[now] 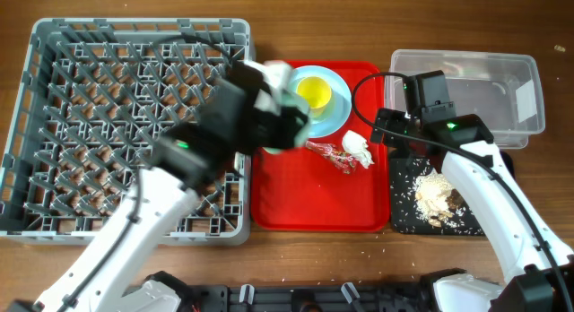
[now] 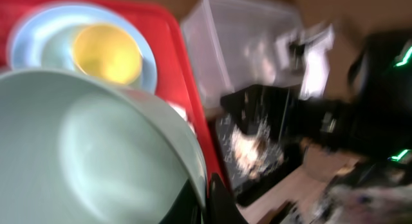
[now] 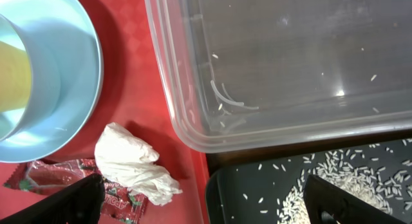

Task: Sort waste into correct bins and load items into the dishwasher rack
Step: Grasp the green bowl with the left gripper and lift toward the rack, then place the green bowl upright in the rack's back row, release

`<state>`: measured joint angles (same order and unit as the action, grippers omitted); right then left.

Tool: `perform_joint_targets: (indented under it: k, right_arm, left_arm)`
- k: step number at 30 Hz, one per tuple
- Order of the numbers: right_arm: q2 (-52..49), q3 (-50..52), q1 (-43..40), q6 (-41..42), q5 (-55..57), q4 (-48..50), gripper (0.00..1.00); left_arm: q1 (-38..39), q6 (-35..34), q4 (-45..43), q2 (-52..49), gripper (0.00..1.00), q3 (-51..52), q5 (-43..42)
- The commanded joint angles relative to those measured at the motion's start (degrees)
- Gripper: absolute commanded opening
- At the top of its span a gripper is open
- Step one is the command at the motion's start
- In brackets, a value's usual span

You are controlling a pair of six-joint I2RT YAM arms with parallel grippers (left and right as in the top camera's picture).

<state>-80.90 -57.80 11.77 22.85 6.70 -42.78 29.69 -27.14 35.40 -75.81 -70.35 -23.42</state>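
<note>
The rack's wires are empty at its far corner by the red tray, so my left gripper needs to swing outward over it, tilting, before I lower the bowl.
My left gripper (image 1: pixel 273 124) is shut on the rim of a pale mint-green bowl (image 1: pixel 289 104), held up over the left part of the red tray (image 1: pixel 296 195). In the blurred left wrist view the bowl (image 2: pixel 96 153) fills the lower left of the frame, with the fingers (image 2: pixel 215 198) pinching its edge. A yellow cup (image 1: pixel 314 92) stands on the pale blue plate (image 1: pixel 336 115). A white tissue wad (image 3: pixel 129 163) and a red wrapper (image 3: pixel 58 176) lie on the tray. My right gripper (image 3: pixel 209 198) stands wide open and holds nothing, low over the border of the red tray and the black tray (image 1: pixel 404 213).
The clear tub (image 1: pixel 475 88) stands at the back right with a few grains inside. Beige food scraps (image 1: pixel 437 194) and scattered rice (image 3: pixel 347 179) lie in the black tray. The rack holds nothing that I can see. A black rail runs along the table's front.
</note>
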Motion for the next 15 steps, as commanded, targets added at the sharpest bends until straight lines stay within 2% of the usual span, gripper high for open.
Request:
perform_joint_targets:
  k: [1, 5, 6, 7, 12, 15]
  right_arm:
    - [-0.5, -0.7, -0.2, -0.3, 1.2, 0.2, 1.00]
    - [-0.5, -0.7, -0.2, -0.3, 1.2, 0.2, 1.00]
    - [-0.5, -0.7, -0.2, -0.3, 1.2, 0.2, 1.00]
    - [-0.5, -0.7, -0.2, -0.3, 1.2, 0.2, 1.00]
    - [-0.5, -0.7, -0.2, -0.3, 1.2, 0.2, 1.00]
    - [-0.5, -0.7, -0.2, -0.3, 1.2, 0.2, 1.00]
  left_arm:
    - [-17.5, 2.4, -6.9, -2.6, 0.04, -0.2, -31.2]
    - [-30.6, -8.0, -25.5, -10.4, 0.04, -0.2, -52.6]
    - [-33.5, -16.1, -37.3, -15.1, 0.04, -0.2, -58.7]
    - [-34.7, -21.8, -45.8, -18.2, 0.04, -0.2, -61.3]
    - [-37.3, -41.6, -74.0, -31.5, 0.04, -0.2, -63.5]
    - [-38.0, -42.3, -75.5, -37.7, 0.04, -0.2, -63.8]
